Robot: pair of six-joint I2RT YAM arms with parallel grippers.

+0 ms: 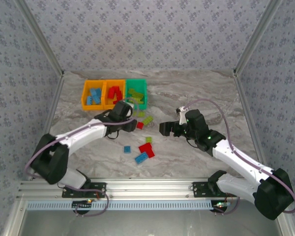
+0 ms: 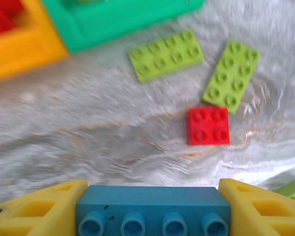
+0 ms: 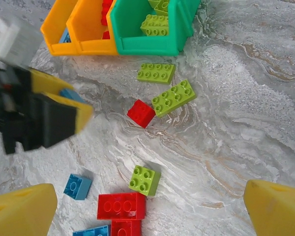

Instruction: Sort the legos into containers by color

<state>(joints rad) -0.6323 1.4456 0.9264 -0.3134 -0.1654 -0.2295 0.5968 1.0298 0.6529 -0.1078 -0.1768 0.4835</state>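
My left gripper will next carry the light blue brick outward and release it over the orange-yellow bin (image 1: 93, 95) farthest from the green one, since blue bricks lie there.
My left gripper (image 2: 152, 196) is shut on a light blue brick (image 2: 152, 211), pinched end to end between its yellow fingers, just in front of the bins (image 1: 129, 118). Ahead of it lie a small red brick (image 2: 208, 126) and two lime plates (image 2: 166, 55) (image 2: 231, 73). The left orange-yellow bin (image 1: 93, 95) holds blue bricks, the middle one (image 1: 114, 93) red, the green bin (image 1: 136, 92) lime. My right gripper (image 3: 151, 196) hangs open above a small lime brick (image 3: 144, 179), red bricks (image 3: 121, 205) and blue bricks (image 3: 77, 186).
Loose bricks are scattered on the marble table (image 1: 196, 98) between the two arms, from the green bin's front down to the table's middle. The right half and back of the table have free room. Patterned walls enclose the workspace on three sides.
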